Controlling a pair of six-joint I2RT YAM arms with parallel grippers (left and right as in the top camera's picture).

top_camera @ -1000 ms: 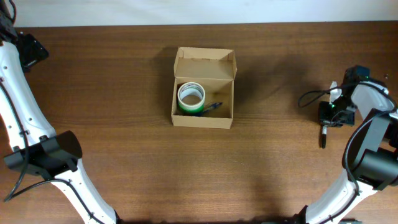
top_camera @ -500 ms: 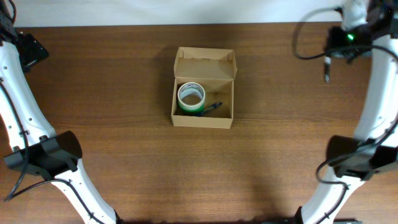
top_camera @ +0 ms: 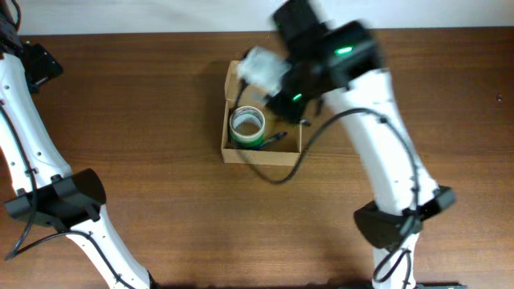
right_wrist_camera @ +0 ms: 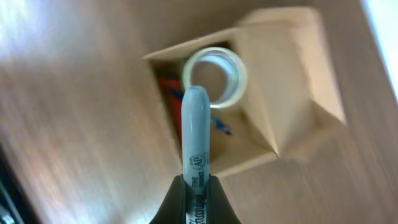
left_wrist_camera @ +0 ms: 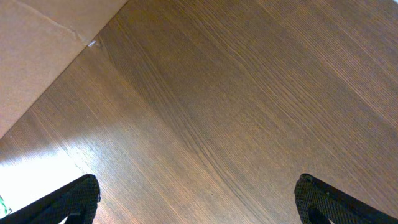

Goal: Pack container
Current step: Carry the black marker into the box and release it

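The right gripper swings toward the tape roll and down next and releases the grey marker there. The tape roll leaves a gap by the container's near side (top_camera: 261, 146) (right_wrist_camera: 174, 107).
The container (top_camera: 263, 154) is a small open tan cardboard box at the table's middle, its flap lid standing at the far side. A tape roll (top_camera: 247, 124) with a green edge and a dark pen (top_camera: 275, 137) lie inside. My right gripper (top_camera: 283, 103), blurred, hangs over the box's right half. In the right wrist view that gripper (right_wrist_camera: 196, 186) is shut on a grey-blue marker (right_wrist_camera: 196, 137), whose tip points at the tape roll (right_wrist_camera: 214, 78) in the container (right_wrist_camera: 273, 106). My left gripper (left_wrist_camera: 199, 202) is open over bare wood, with nothing between its fingers.
The left arm (top_camera: 24, 120) runs along the table's left edge, far from the box. A pale tan flat surface (left_wrist_camera: 37, 56) fills the upper left corner of the left wrist view. The right arm's white links (top_camera: 385, 152) cross the table right of the box.
The right arm has swung from the far right of the table to above the container, still shut on the marker. The left arm has not moved.
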